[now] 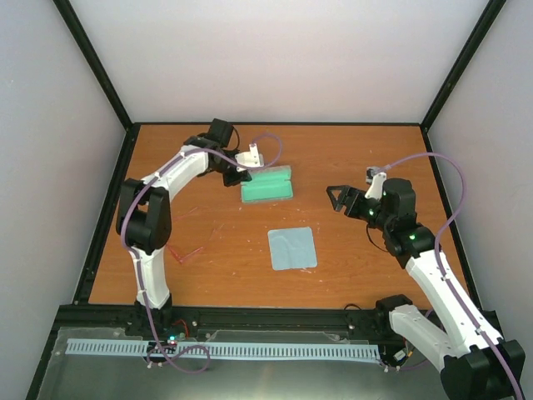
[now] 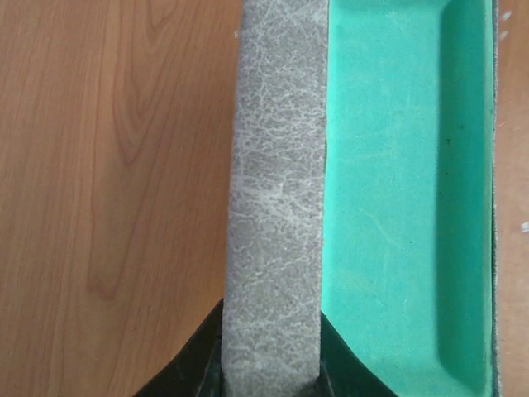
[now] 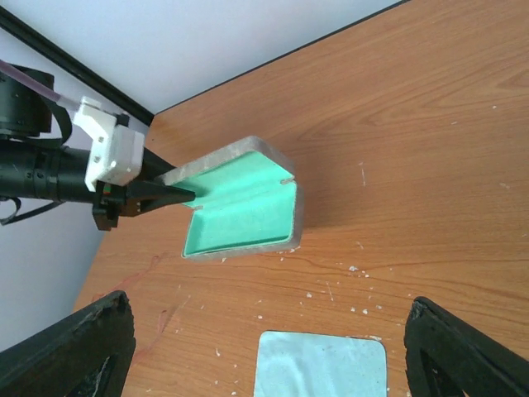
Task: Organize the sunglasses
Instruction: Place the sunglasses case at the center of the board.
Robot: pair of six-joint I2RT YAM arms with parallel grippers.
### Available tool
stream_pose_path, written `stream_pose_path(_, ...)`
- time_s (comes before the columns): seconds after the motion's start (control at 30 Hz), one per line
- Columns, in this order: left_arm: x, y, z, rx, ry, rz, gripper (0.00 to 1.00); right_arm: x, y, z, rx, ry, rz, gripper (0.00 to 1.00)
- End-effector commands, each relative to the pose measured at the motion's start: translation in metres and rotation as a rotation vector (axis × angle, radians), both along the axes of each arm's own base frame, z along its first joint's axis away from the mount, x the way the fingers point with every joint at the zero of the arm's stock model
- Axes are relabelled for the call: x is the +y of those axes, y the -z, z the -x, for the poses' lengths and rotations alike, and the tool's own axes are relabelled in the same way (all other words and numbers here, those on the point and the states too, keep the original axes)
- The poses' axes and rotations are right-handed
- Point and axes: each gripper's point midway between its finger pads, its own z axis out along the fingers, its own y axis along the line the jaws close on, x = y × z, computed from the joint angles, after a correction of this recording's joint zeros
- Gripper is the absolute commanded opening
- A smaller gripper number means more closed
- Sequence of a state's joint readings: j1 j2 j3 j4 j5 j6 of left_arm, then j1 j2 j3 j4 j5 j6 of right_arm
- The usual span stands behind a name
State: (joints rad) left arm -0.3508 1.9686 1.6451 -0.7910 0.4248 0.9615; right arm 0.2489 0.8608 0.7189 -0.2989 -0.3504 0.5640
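Observation:
My left gripper will next move the open case a little toward the light blue cloth, then go down and set it onto the empty wood.
A pair of glasses, thin red-pink and hard to make out, lies on the wooden table left of centre; faint red lines of it show in the right wrist view. The grey case lies open with its green lining up. My left gripper is shut on the case's grey lid edge; it also shows in the right wrist view, pinching the raised lid of the case. My right gripper is open and empty, above the table to the right of the case.
A light blue square cloth lies flat at the table's middle, below the case; it shows between my right fingers in the right wrist view. White crumbs are scattered around it. Black frame posts and grey walls border the table.

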Motion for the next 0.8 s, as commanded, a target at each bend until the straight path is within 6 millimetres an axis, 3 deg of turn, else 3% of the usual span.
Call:
stream_pose_path(0.0, -0.013, 0.004, -0.018, -0.192, 0.04, -0.047, 0.01, -0.008, -0.004, -0.002, -0.014, 0.045, 0.008, 0.86)
stream_pose_path(0.2, -0.035, 0.015, -0.015, -0.21, 0.085, -0.023, 0.01, -0.004, -0.002, -0.004, -0.009, 0.027, 0.0, 0.86)
stream_pose_path(0.77, -0.044, 0.031, -0.04, -0.265, 0.109, -0.049, 0.01, 0.0, 0.008, -0.006, 0.021, 0.012, -0.003, 0.87)
